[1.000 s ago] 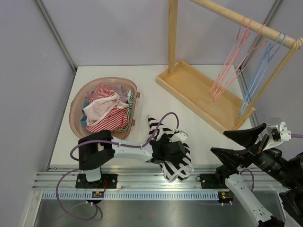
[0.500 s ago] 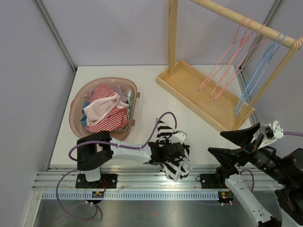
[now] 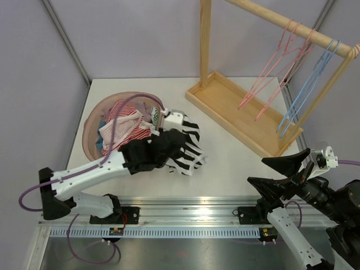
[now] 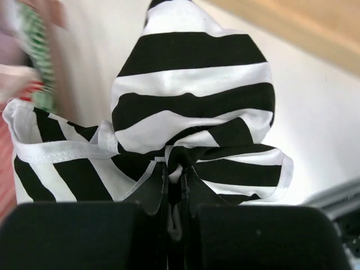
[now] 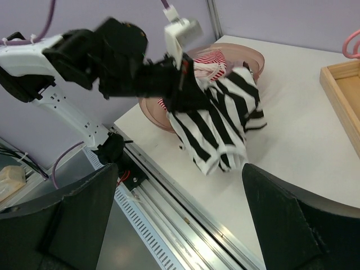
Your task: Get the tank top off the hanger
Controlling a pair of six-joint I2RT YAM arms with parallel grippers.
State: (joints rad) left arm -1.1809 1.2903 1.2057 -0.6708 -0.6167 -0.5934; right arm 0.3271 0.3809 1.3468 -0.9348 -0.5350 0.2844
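The left gripper will next swing left in the top view over the basket's striped clothes [image 3: 125, 126] and let go of the tank top, which is free of the hanger.
The black-and-white striped tank top [image 3: 187, 151] hangs bunched from my left gripper [image 3: 167, 145], just right of the basket and above the table. In the left wrist view the left gripper [image 4: 175, 169] is shut on a fold of the tank top [image 4: 191, 107]. No hanger is in the cloth. Pink hangers [image 3: 275, 73] and two blue hangers [image 3: 306, 90] hang bare on the wooden rail. My right gripper [image 3: 257, 170] stands open at the near right edge with nothing between its fingers. The right wrist view shows the tank top [image 5: 225, 121] beyond the right gripper [image 5: 179, 169].
A pink laundry basket [image 3: 90, 121] full of striped clothes sits at the left. The wooden rack's tray base [image 3: 236, 107] takes up the back right. A metal rail [image 3: 185, 216] runs along the table's near edge.
My left gripper closed on the tank top, lifted it from the near edge and swung it back and left, towards the basket. The right arm barely moved. The hangers sway.
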